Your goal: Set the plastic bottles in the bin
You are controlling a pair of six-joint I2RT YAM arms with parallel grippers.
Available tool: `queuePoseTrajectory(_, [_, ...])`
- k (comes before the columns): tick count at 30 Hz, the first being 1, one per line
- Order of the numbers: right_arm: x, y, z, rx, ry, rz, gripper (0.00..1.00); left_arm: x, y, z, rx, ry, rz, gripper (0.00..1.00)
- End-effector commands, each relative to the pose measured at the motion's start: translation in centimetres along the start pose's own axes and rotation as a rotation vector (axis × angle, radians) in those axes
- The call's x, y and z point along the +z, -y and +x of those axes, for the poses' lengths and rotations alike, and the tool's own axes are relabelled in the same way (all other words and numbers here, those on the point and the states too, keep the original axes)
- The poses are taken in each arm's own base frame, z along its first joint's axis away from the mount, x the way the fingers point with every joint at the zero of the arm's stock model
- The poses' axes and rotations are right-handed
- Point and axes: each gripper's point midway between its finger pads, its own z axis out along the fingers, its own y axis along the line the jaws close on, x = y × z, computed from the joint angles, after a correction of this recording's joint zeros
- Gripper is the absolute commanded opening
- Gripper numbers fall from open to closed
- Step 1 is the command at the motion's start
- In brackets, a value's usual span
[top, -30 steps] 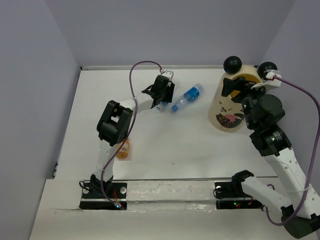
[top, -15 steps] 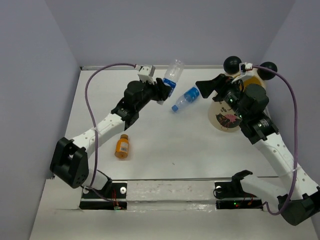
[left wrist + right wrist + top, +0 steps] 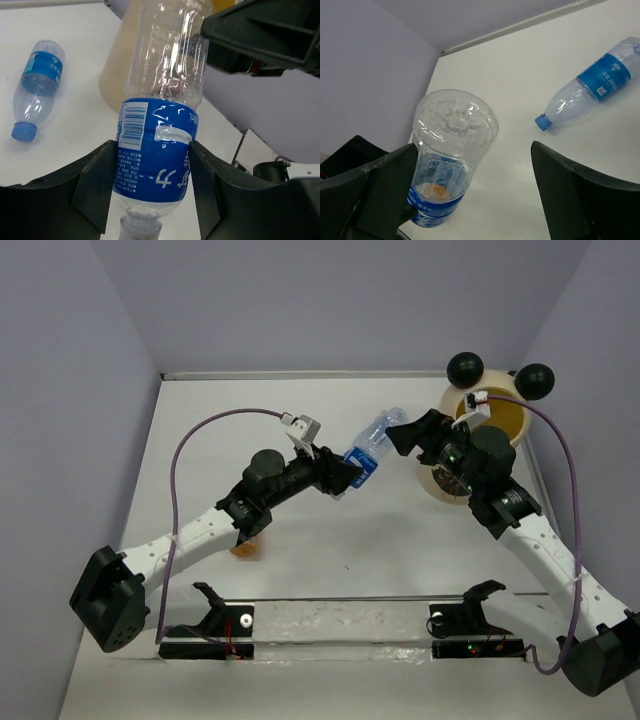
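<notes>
I will slide my right gripper toward my left gripper and slightly back, and then close it on the held bottle's clear base end (image 3: 390, 424) (image 3: 453, 129).
My left gripper (image 3: 345, 472) is shut on a clear bottle with a blue label (image 3: 368, 450), held in the air neck down (image 3: 155, 165), base towards the bin. My right gripper (image 3: 408, 432) is open, and the bottle's base (image 3: 452, 145) sits beside its left finger, not gripped. A second clear blue-label bottle (image 3: 37, 90) lies on the table behind it and also shows in the right wrist view (image 3: 592, 85). An orange bottle (image 3: 245, 547) lies partly under my left arm. The cream-yellow bin (image 3: 512, 405) with black ball ears stands at the right, behind my right wrist.
The bin's cream wall (image 3: 112, 65) is close behind the held bottle. The side walls and back wall enclose the white table (image 3: 330, 530). The arm bases stand along the near edge.
My left arm has carried the bottle from the back of the table up and right, towards the bin. My right gripper has moved left from the bin's rim to meet the bottle's base.
</notes>
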Motion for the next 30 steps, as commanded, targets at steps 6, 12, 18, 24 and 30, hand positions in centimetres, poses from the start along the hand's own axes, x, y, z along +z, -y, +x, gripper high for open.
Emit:
queuePoseTrajectory(6, [-0.7, -2.0, 2.9, 0.006, -0.053, -0.179, 1.00, 0.0, 4.1, -2.6, 0.021, 0.095, 0.147, 0.54])
queuePoseTrajectory(12, [-0.4, -3.1, 3.2, 0.035, -0.055, -0.242, 0.95, 0.0, 4.9, -2.5, 0.027, 0.091, 0.184, 0.54])
queuePoseTrajectory(18, [-0.9, -2.0, 0.4, -0.015, 0.067, -0.144, 0.48, 0.0, 3.5, -2.2, 0.058, 0.097, 0.116, 0.81])
queuePoseTrajectory(24, [-4.3, -1.6, -8.1, -0.154, 0.320, 0.063, 0.42, 1.2, -2.4, -3.3, 0.121, 0.080, -0.208, 0.99])
queuePoseTrajectory(30, [-8.8, 0.7, -14.2, -0.294, 0.510, 0.324, 0.39, 4.4, -8.9, -1.4, 0.217, -0.046, -0.440, 0.99])
